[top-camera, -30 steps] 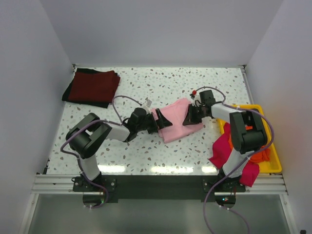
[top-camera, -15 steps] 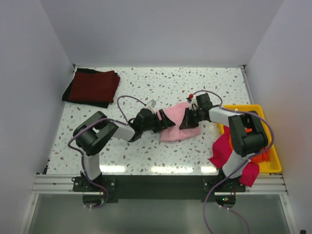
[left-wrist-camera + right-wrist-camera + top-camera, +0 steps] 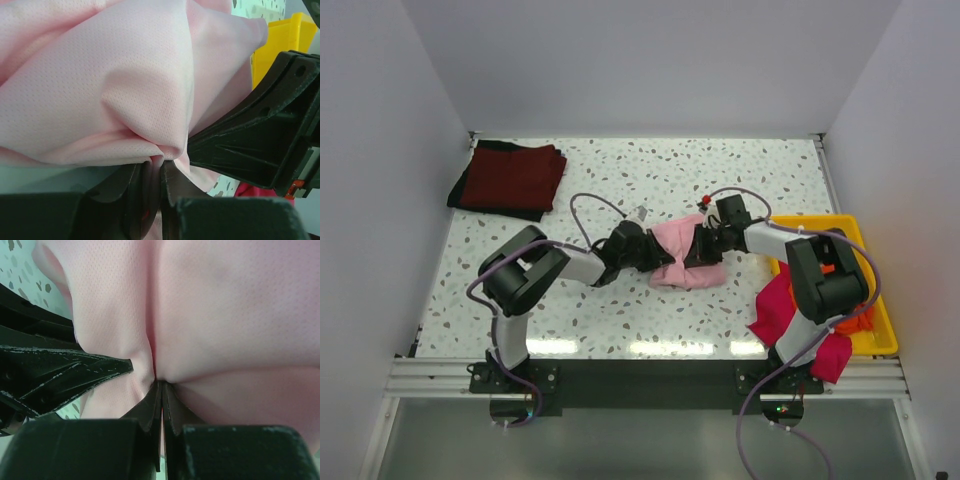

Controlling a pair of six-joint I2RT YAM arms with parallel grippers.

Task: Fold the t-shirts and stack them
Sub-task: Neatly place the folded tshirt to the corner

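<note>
The folded stack lies at the dark maroon t-shirt (image 3: 515,175), so my left gripper will next move up, outward and over it, then down to release the pink t-shirt (image 3: 680,258).
The pale pink t-shirt (image 3: 680,258) lies bunched in the middle of the table, squeezed between my two grippers. My left gripper (image 3: 648,255) is at its left edge, and in the left wrist view the gripper (image 3: 161,167) is shut on a fold of the pink cloth (image 3: 100,85). My right gripper (image 3: 701,247) is at the shirt's right edge, and its wrist view shows the gripper (image 3: 161,386) shut on a pinch of the pink cloth (image 3: 225,315). The dark maroon t-shirt (image 3: 515,175) lies folded on the black one (image 3: 463,195) at the far left.
A yellow tray (image 3: 840,222) stands at the right edge beside the right arm. The magenta t-shirt (image 3: 775,305) hangs over its near side, and the orange t-shirt (image 3: 861,320) lies in it. White walls close in the table on three sides.
My left gripper has slid right toward the right one and closed on the pink shirt's edge. The shirt has been squeezed into a narrower bunch.
</note>
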